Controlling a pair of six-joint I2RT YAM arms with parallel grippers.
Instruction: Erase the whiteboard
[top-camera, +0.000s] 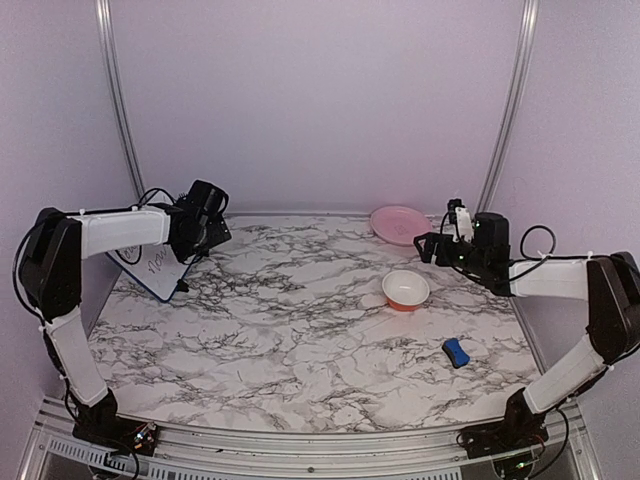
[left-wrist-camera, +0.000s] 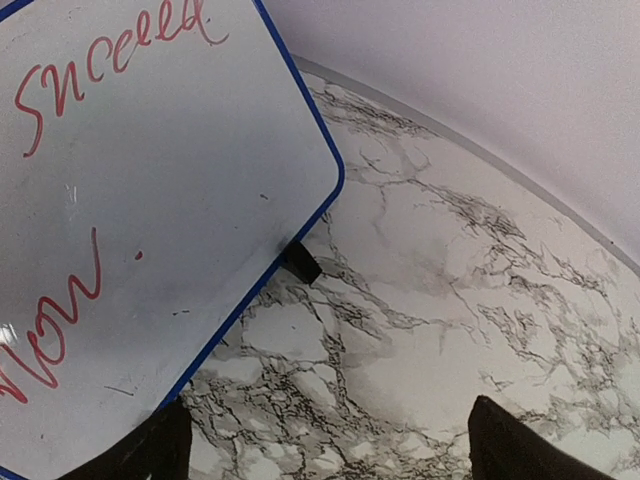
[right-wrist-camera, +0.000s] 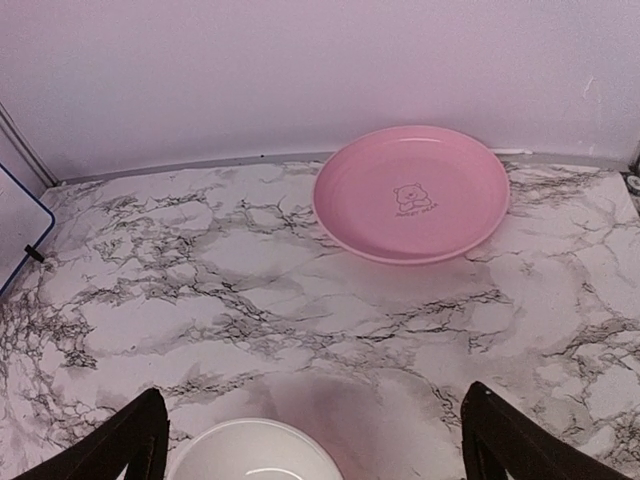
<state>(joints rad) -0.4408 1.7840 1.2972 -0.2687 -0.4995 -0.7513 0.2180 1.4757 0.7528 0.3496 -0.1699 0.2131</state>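
My left gripper next needs to turn and move back and down to the near black foot (top-camera: 182, 286). The foot is below it, closer to my base, and sticks out past the frame.
The whiteboard (top-camera: 155, 268) lies at the far left of the marble table, partly under my left arm. In the left wrist view the whiteboard (left-wrist-camera: 150, 200) has a thin blue frame, a black foot and red handwriting. My left gripper (top-camera: 205, 232) hovers over its right corner, open and empty (left-wrist-camera: 325, 450). The small blue eraser block (top-camera: 456, 352) lies on the table at the near right. My right gripper (top-camera: 432, 248) is open and empty (right-wrist-camera: 310, 450), raised near the far right, well away from the eraser.
A pink plate (top-camera: 400, 224) lies at the far right by the back wall; it also shows in the right wrist view (right-wrist-camera: 412, 192). A white and orange bowl (top-camera: 405, 290) sits in front of it, just below my right gripper (right-wrist-camera: 255, 455).
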